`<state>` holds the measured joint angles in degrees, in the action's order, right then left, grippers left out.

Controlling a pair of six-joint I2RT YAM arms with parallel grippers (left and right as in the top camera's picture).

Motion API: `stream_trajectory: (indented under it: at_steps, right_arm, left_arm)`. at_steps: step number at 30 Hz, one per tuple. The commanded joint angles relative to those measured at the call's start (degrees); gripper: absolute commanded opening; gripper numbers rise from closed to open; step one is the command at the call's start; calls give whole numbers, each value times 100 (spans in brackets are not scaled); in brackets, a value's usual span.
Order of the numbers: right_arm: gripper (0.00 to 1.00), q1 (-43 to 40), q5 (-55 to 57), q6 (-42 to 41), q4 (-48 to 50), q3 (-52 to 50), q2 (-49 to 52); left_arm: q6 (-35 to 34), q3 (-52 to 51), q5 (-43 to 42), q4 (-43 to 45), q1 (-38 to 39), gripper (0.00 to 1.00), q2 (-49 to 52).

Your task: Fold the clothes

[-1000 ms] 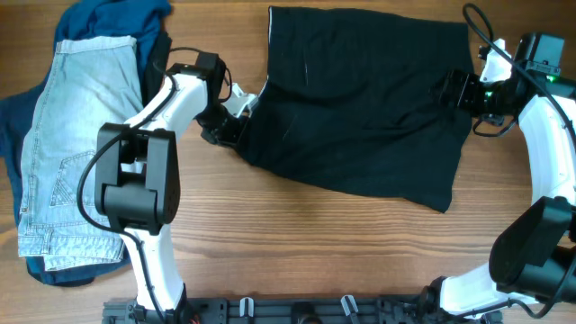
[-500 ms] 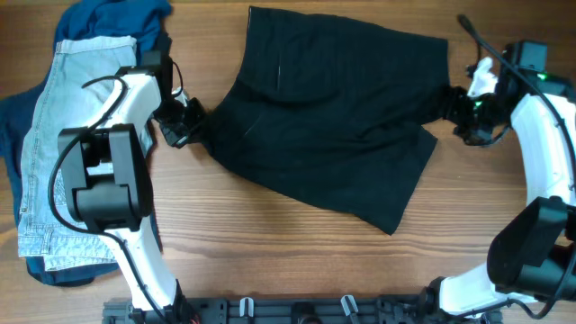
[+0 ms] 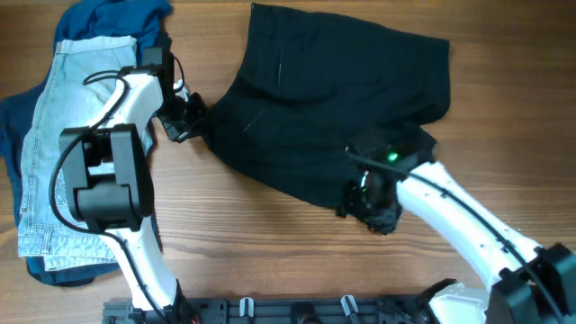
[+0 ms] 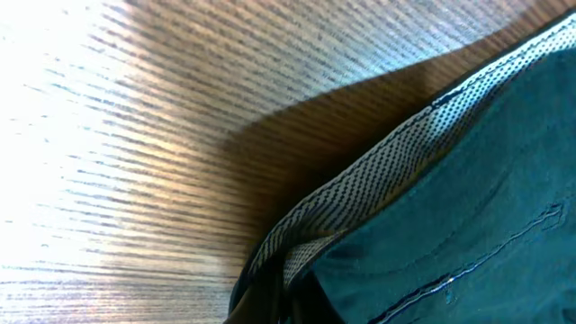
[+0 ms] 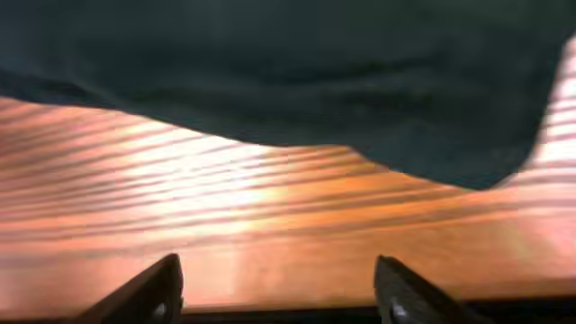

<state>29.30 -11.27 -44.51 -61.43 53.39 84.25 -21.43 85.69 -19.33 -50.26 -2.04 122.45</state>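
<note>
The far corner of the black shorts lies outward of the left gripper, so the gripper should lift the bunched edge outward over the spread cloth and release it there.
The black shorts [image 3: 333, 99] lie spread on the wooden table, with their pale grey dotted lining [image 4: 360, 193] showing at the left edge. My left gripper [image 3: 191, 122] is shut on that left edge; in the left wrist view the fabric bunches at the jaws [image 4: 288, 301]. My right gripper [image 3: 362, 205] is open and empty at the shorts' front hem, low over the table. In the right wrist view its fingers [image 5: 281, 288] stand wide apart, with the black hem [image 5: 297, 81] just ahead. The light-blue denim shorts [image 3: 72, 135] lie at the far left on a dark blue garment [image 3: 112, 18].
The table's front edge carries a black rail [image 3: 297, 310] with clamps. Bare wood [image 3: 270, 243] lies in front of the black shorts. The left arm's base [image 3: 211, 309] stands between the denim pile and the black shorts.
My left gripper pulled the black shorts leftwards. My right gripper moved away from the shorts' right edge and swung down to the front hem, still open.
</note>
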Motion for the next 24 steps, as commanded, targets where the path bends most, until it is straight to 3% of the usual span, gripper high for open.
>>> stream_trajectory:
  at_steps: [1, 3, 5, 8, 9, 10, 13, 17, 22, 24]
  right_arm:
    - [61, 74, -17, -1003, 400, -518, -35]
    - [60, 74, -35, -1176, 387, -544, -37]
    - [63, 68, -28, -1272, 374, -544, -37]
    - [82, -83, 160, -1340, 367, -544, -37]
    - [82, -142, 223, -1467, 365, -551, -37]
    - [76, -225, 269, -1613, 365, -553, -37]
    - [64, -350, 256, -1980, 389, -553, -37]
    - [64, -350, 326, -2245, 439, -590, -35]
    - [57, -350, 588, -4389, 341, -894, -35]
    - [64, -350, 811, -5735, 328, -896, -35]
  left_arm:
    - [1410, -24, 70, 197, 52, 4, 24]
    - [2704, -24, 33, 258, 162, 4, 24]
    - [3473, -24, 33, 280, 234, 4, 24]
    - [4376, -24, 35, 278, 258, 14, 24]
    - [4559, -24, 37, 275, 258, 14, 24]
    - [4802, -24, 133, 273, 258, 13, 24]
    - [4846, -24, 568, 267, 258, 5, 24]
    - [4843, -24, 595, 262, 258, 5, 24]
    - [4800, -24, 595, 323, 258, 6, 24]
    - [4787, -24, 592, 356, 258, 6, 24]
